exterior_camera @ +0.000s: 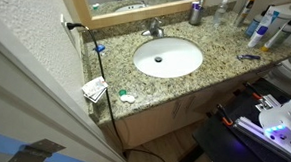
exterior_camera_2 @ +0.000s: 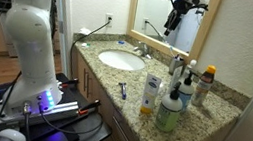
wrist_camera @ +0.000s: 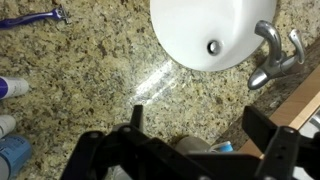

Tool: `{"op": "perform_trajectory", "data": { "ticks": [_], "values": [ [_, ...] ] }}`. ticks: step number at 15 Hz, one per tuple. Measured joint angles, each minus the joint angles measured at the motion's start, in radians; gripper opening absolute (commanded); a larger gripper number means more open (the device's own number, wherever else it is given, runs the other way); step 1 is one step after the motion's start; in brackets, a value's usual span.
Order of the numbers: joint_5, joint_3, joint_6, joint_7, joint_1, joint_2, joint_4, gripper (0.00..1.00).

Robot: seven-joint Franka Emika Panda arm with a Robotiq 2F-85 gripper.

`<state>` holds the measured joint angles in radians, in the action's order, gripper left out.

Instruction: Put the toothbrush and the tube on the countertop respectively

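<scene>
I will next bring my gripper's spread fingers down onto the light-blue toothbrush's tip [exterior_camera: 197, 3] [wrist_camera: 222, 147] below my gripper, because only that tip shows past the metal cup's rim.
In the wrist view my gripper [wrist_camera: 198, 114] is open and empty, its two dark fingers spread wide above a metal cup [wrist_camera: 185, 146]. The light-blue toothbrush [wrist_camera: 222, 147] stands in that cup, with only its tip showing. The tube cannot be made out for certain. The cup stands at the back of the speckled granite countertop [wrist_camera: 90, 80], by the mirror, in both exterior views [exterior_camera: 195, 14] [exterior_camera_2: 176, 64]. The gripper [exterior_camera_2: 174, 17] hangs high above it in an exterior view.
The oval white sink [exterior_camera: 167, 58] and chrome faucet [wrist_camera: 272, 58] lie beside the cup. A blue razor [wrist_camera: 35, 18] lies on the counter. Several bottles [exterior_camera_2: 171, 108] crowd the counter's end. White packets [exterior_camera: 94, 89] lie at the other end. A cable [exterior_camera: 101, 68] hangs from the outlet.
</scene>
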<state>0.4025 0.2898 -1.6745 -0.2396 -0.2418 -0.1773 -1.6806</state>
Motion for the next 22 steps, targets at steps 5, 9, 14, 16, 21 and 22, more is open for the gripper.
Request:
{"op": "perform_trajectory", "data": {
  "ticks": [5,9,14,16,21,22],
  "values": [
    [0.127,-0.013,-0.151,-0.211,0.0,-0.089,0.034,1.0],
    [0.163,-0.016,-0.28,-0.373,0.0,-0.183,0.073,1.0],
    [0.16,-0.022,-0.279,-0.411,-0.001,-0.235,0.092,1.0],
    [0.144,-0.026,-0.279,-0.421,-0.001,-0.246,0.092,1.0],
    [0.219,-0.05,-0.366,-0.49,-0.011,-0.351,0.093,1.0],
    [0.258,-0.06,-0.383,-0.491,-0.018,-0.365,0.095,1.0]
  ]
}}
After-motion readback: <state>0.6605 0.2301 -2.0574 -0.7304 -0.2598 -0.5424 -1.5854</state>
